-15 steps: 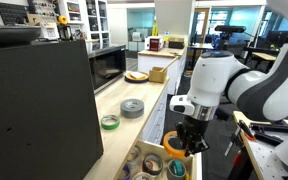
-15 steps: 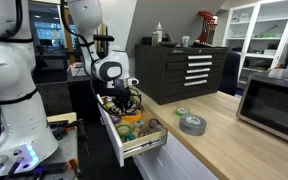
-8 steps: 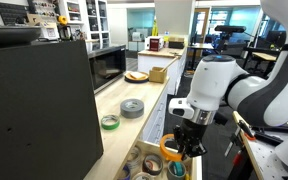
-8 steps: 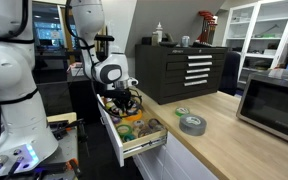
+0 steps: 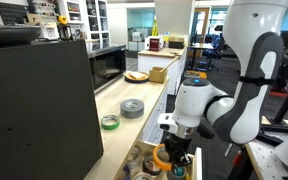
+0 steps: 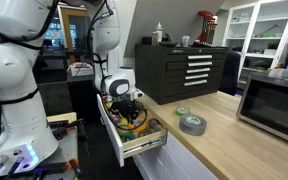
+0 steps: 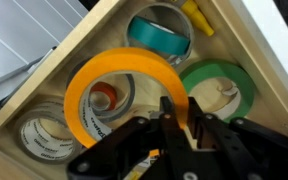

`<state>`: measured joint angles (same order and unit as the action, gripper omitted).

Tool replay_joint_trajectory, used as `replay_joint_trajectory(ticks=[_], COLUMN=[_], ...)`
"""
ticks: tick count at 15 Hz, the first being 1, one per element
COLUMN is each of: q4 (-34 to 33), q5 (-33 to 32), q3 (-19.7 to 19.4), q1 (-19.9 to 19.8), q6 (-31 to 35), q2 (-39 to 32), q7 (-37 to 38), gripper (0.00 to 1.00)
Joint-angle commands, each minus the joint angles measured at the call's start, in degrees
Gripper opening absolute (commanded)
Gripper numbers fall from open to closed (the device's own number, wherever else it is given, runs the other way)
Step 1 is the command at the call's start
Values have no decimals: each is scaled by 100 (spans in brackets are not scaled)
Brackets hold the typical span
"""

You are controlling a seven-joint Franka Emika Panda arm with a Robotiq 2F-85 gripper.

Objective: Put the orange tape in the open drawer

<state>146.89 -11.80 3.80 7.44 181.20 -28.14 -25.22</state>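
The orange tape [image 7: 124, 62] still hangs above the rolls in the open drawer, so my gripper will bring it down onto the roll showing through the orange tape's hollow [image 7: 106, 97] and release the tape's rim.
My gripper [image 7: 177, 118] is shut on the rim of the orange tape [image 7: 124, 62], a flat orange ring with a hollow centre. It holds the ring over the open drawer [image 7: 72, 47], above the other rolls there. In both exterior views the gripper [image 5: 176, 157] [image 6: 132, 108] reaches down over the light wooden drawer [image 5: 142, 152] [image 6: 146, 147], and the orange tape [image 5: 163, 158] shows between the fingers. I cannot tell whether the tape touches the rolls under it.
The drawer holds a teal roll [image 7: 160, 30], a green roll [image 7: 222, 84] and a white roll [image 7: 42, 136]. On the counter lie a grey roll [image 5: 132, 107] [image 6: 192, 124] and a green-rimmed roll [image 5: 110, 122] [image 6: 181, 111]. A microwave [image 5: 106, 66] stands behind.
The arm has come down and swung toward the drawer, carrying the orange tape lower over it. The gripper has stayed shut on the tape.
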Motion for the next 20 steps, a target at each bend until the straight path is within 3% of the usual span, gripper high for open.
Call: replay_joint_trajectory(ticks=[1, 6, 7, 8, 16, 20], q4=[-672, -1413, -1460, -1440, -842, -573], q5=[-192, -218, -222, -230, -468, -485], q3=[-86, -2, -1, 24, -76, -75], q1=[67, -53, -41, -66, -85, -71], q6=[142, 9, -79, -142, -247, -461], q2=[-887, -1686, -1619, -1501, -236, 412], q7=[316, 369, 393, 393, 371, 390], gripper=[10, 9, 43, 44, 95, 100])
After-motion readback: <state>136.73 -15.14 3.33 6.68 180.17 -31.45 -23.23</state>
